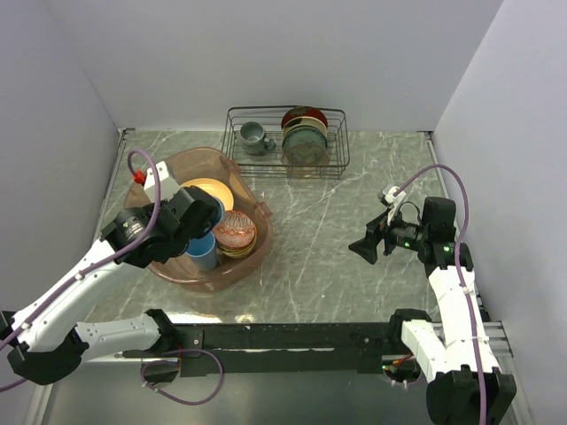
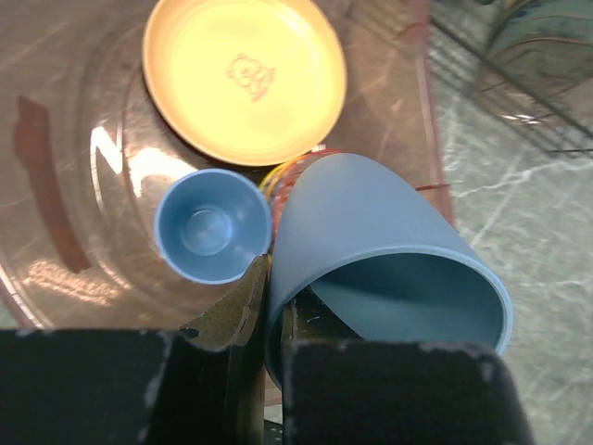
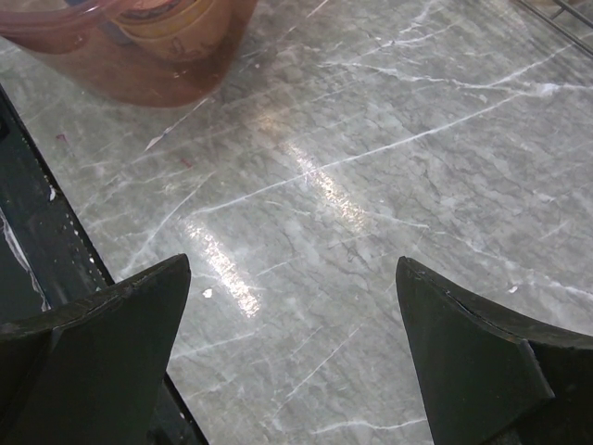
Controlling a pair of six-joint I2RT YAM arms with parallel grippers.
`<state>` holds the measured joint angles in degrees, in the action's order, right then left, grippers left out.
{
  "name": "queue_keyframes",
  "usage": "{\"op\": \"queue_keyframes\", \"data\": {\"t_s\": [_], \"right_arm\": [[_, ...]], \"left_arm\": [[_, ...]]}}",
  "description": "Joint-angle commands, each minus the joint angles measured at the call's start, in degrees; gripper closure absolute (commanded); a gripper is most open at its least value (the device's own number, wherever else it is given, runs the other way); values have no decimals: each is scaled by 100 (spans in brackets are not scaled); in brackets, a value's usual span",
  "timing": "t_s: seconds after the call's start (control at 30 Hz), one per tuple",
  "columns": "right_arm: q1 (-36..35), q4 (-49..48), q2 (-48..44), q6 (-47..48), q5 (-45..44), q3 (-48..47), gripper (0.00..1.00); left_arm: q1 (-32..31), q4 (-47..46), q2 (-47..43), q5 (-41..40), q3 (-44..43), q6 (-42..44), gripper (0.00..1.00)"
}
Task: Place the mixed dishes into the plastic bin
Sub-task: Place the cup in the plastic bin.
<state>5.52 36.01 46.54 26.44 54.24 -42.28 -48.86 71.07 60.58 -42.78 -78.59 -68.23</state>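
Note:
The held cup comes down into the second light-blue cup (image 2: 209, 230) next and my left gripper opens, since that second cup stands upright with its opening empty.
My left gripper (image 2: 269, 306) hangs over the plastic bin (image 1: 182, 166) and is shut on the wall of a light-blue cup (image 2: 389, 250), which lies tilted with its mouth toward the camera. A second light-blue cup (image 2: 211, 227) stands upright on the bin floor just to its left. Also inside are a yellow-orange plate (image 2: 246, 79) and a red-patterned bowl (image 1: 235, 232). In the top view the left gripper (image 1: 205, 228) covers part of the bin's middle. My right gripper (image 1: 363, 246) hovers open over bare table to the right, holding nothing.
A black wire rack (image 1: 337, 159) stands at the back with a grey mug (image 1: 255, 137) and upright dark plates (image 1: 306, 137). In the right wrist view the bin's corner (image 3: 139, 74) is at the upper left. White walls close in both sides.

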Motion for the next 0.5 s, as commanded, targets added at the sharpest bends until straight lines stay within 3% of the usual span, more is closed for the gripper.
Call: {"op": "queue_keyframes", "data": {"t_s": [0.0, 0.47], "right_arm": [[37, -261, -31, -33, 61, -87, 0], [37, -270, -14, -42, -1, -87, 0]], "left_arm": [[184, 381, -134, 121, 159, -226, 99], [746, 180, -547, 640, 845, -51, 99]]}}
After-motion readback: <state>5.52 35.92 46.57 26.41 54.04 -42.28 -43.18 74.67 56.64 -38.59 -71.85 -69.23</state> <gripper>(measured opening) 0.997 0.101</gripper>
